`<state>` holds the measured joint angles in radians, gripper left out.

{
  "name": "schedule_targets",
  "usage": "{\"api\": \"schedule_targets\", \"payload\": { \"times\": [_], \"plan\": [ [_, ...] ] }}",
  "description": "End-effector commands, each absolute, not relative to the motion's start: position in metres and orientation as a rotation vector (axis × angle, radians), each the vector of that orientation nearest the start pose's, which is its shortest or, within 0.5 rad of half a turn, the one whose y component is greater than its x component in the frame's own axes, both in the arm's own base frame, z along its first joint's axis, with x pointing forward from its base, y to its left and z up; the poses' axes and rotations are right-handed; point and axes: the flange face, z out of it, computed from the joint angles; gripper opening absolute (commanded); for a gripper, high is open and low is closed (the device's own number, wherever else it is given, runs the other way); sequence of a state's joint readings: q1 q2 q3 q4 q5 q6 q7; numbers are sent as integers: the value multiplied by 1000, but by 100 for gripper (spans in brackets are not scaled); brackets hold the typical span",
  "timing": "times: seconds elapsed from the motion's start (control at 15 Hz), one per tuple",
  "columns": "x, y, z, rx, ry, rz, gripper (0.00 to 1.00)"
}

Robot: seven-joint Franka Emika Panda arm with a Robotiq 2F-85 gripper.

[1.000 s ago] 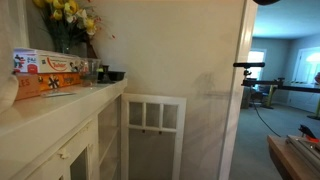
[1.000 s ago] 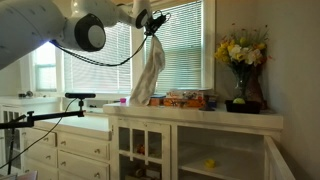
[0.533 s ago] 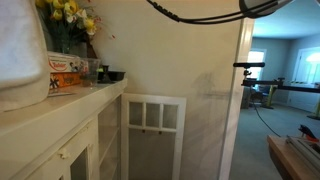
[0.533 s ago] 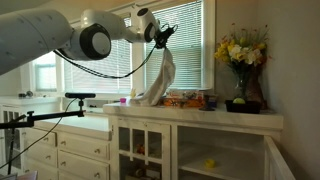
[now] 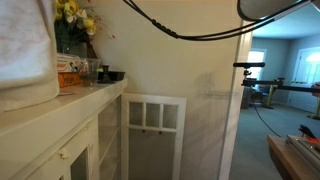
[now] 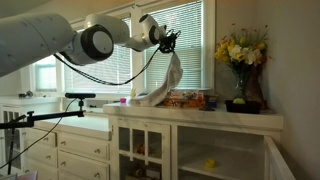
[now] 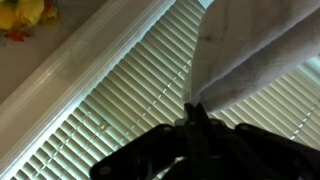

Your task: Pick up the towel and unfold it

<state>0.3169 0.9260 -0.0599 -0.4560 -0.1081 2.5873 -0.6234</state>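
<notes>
The gripper moves down toward the flowers over the orange-and-white boxes below it next and releases the towel's edge, since the towel's lower end is already draped.
The towel (image 6: 163,82) is a white plush cloth hanging from my gripper (image 6: 170,43) in front of the window blinds, its lower end draped on the counter (image 6: 190,113). In an exterior view the towel (image 5: 25,55) fills the left edge, hanging over the counter (image 5: 70,105). In the wrist view my gripper (image 7: 196,108) has its dark jaws pressed together on a corner of the towel (image 7: 250,50), which stretches away toward the top right.
Orange-and-white printed boxes (image 6: 185,100) lie on the counter beside the towel, also seen behind it (image 5: 68,72). A vase of yellow flowers (image 6: 240,60) stands at the counter's end. Window blinds (image 7: 120,110) are behind the gripper. A camera stand (image 6: 70,98) is nearby.
My gripper has moved sideways toward the flowers with the towel, a little lower. The towel now covers more of the boxes and fills more of the close exterior view.
</notes>
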Motion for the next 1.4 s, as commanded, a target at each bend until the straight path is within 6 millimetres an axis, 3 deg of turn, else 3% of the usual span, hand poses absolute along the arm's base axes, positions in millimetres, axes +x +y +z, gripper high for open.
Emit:
{"api": "schedule_targets", "payload": {
  "times": [0.0, 0.33, 0.67, 0.73, 0.8, 0.87, 1.0, 1.13, 1.33],
  "plan": [
    [767, 217, 648, -2696, -1146, -1871, 0],
    [788, 169, 619, -2890, -843, -1701, 0],
    [807, 129, 572, -3034, -580, -1445, 0],
    [808, 125, 566, -3051, -543, -1402, 3],
    [810, 123, 558, -3058, -510, -1374, 19],
    [810, 123, 554, -3063, -481, -1350, 29],
    [808, 129, 555, -3053, -457, -1331, 39],
    [802, 144, 571, -3008, -511, -1372, 53],
    [780, 192, 605, -2878, -736, -1358, 73]
  ]
}}
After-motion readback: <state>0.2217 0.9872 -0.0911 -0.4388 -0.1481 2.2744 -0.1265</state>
